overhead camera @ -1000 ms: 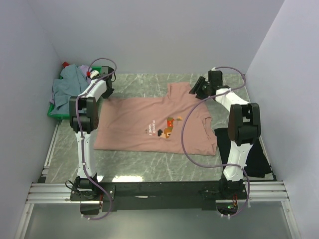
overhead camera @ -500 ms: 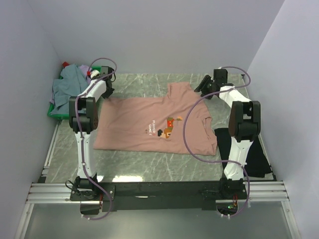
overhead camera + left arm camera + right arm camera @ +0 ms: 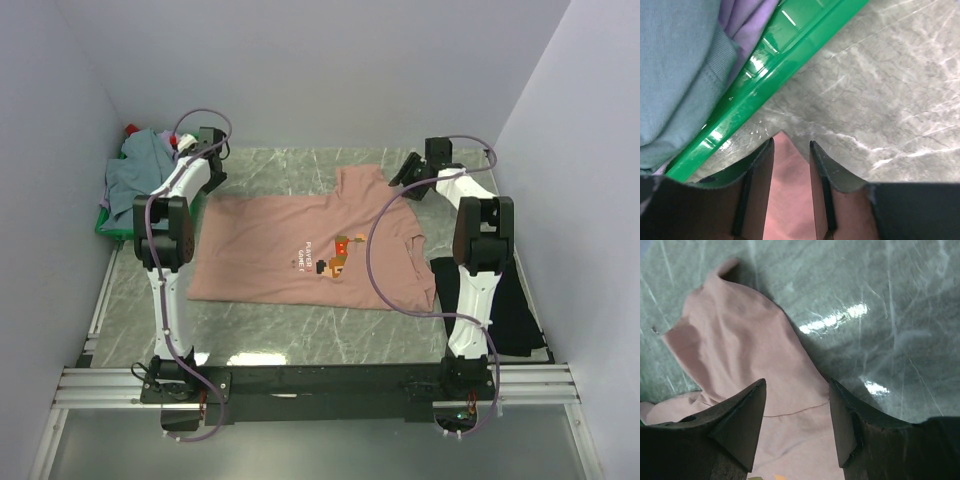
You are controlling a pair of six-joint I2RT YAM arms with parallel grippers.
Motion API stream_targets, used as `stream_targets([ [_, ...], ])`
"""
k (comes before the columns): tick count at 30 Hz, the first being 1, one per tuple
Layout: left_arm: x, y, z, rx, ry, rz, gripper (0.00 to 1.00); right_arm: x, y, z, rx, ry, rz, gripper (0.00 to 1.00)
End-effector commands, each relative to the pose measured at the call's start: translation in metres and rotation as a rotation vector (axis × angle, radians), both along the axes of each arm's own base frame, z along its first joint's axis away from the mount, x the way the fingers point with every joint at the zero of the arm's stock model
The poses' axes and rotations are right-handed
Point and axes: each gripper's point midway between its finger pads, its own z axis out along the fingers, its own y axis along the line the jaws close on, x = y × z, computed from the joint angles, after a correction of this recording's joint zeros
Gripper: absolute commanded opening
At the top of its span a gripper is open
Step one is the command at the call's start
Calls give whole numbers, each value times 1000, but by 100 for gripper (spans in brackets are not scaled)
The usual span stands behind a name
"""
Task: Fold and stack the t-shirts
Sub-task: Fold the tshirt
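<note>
The t-shirt's pink corner lies between my open fingers beside the crate. My left gripper will next go down, moving gently away from the crate's rim, and close on the t-shirt's hem.
A salmon-pink t-shirt with a small pixel print lies spread flat in the middle of the table. My left gripper hovers at its far left corner. In the left wrist view this left gripper is open, and the pink corner lies between the fingers without being pinched. My right gripper is over the far right sleeve. The right wrist view shows the right gripper open wide above the pink sleeve. A black t-shirt lies at the right, behind the right arm.
A green crate at the far left holds a grey-blue shirt and a lavender one. Its rim runs close beside the left fingers. Walls close in on the left, back and right.
The left gripper has opened and lifted slightly toward the back, leaving the pink corner on the table. The right gripper has drifted a little back and right, still open.
</note>
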Motion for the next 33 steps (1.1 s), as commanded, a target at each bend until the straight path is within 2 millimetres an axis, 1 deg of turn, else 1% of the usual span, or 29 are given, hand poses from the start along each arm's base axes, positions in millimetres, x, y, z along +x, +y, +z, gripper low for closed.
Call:
stream_targets([
  [1, -8, 5, 18, 37, 0, 10, 40, 7, -6, 10, -6, -19, -23, 61],
  [7, -12, 6, 4, 44, 34, 22, 40, 3, -5, 12, 1, -26, -17, 61],
  [16, -5, -1, -9, 28, 52, 9, 39, -4, -1, 17, 13, -38, -1, 60],
  [17, -4, -2, -10, 27, 53, 9, 39, -4, -2, 16, 13, -38, -2, 60],
  [18, -4, -2, -10, 28, 53, 11, 39, -3, -15, 17, 17, -39, -24, 60],
  [25, -6, -8, -22, 36, 80, 6, 39, -5, -14, 18, 25, -43, -16, 60],
  [28, -7, -8, -25, 30, 83, 10, 36, -4, -15, 17, 31, -43, -15, 60],
  [30, -9, -9, -26, 23, 82, 9, 31, -4, -15, 18, 31, -43, -12, 60],
  [31, -9, -10, -25, 23, 84, 8, 28, -3, -15, 16, 29, -39, -10, 60],
  [32, -9, -9, -25, 21, 82, 10, 21, -2, -15, 16, 29, -38, -8, 60],
  [33, -10, -9, -23, 20, 79, 10, 17, -2, -15, 14, 29, -34, -7, 60],
])
